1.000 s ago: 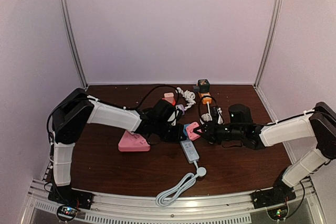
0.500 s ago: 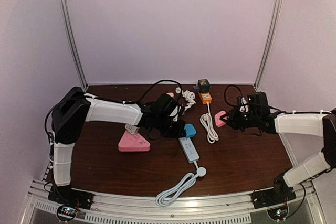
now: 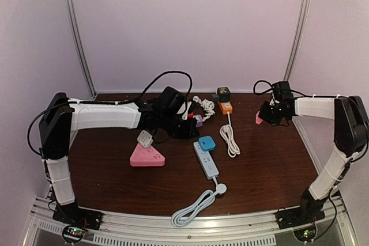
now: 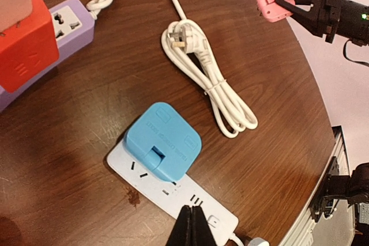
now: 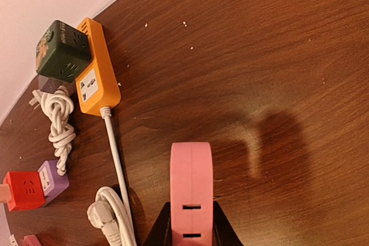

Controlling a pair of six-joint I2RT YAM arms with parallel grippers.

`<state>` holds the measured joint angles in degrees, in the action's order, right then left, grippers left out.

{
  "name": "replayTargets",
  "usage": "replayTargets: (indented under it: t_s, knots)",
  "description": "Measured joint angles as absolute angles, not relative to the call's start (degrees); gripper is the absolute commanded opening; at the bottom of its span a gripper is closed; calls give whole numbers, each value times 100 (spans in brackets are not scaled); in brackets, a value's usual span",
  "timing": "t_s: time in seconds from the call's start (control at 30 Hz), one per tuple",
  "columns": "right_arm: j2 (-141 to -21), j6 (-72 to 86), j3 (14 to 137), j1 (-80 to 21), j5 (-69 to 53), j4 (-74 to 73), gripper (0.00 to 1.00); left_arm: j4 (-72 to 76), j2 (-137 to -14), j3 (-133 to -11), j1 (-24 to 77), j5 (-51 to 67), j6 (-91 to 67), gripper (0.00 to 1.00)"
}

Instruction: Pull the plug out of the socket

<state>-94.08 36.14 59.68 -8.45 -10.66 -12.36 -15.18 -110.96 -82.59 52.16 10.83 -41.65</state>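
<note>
The patch of the table beneath the pink plug is bare and clear of power strips and cables. I should next lower my right gripper until the pink plug touches the table there.
A white power strip lies mid-table with a blue plug in its far end; both show in the left wrist view, strip and blue plug. My left gripper is shut and empty, hovering beside the strip's far end; in the top view it sits just left of the blue plug. My right gripper is at the back right, shut on a pink plug held clear of the strip. The pink plug stands upright between my right fingers, above bare table.
A pink triangular socket and a white adapter lie left. An orange strip, a dark green cube, a red cube on a purple strip and a coiled white cable lie behind. A cable bundle lies near the front edge.
My right gripper has carried the pink plug from the white strip to the back right of the table. My left arm has risen higher above the table.
</note>
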Motion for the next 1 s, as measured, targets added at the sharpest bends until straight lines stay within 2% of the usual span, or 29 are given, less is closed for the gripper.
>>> replayTargets:
  t_s: [0.4, 0.53, 0.8, 1.0]
  knots:
    - [-10694, 3122, 7008, -792, -593, -1706, 10, -1710, -10680, -8034, 4974, 980, -4097, 0]
    - [-10868, 3072, 7096, -792, -576, -1741, 17, -1728, -10676, -8034, 4950, 967, -4095, 0]
    - [-10903, 2974, 7100, -792, -582, -1791, 41, -1723, -10678, -8034, 4943, 965, -4099, 0]
    - [-10899, 2910, 7100, -812, -593, -1835, 45, -1721, -10707, -8036, 4943, 969, -4099, 0]
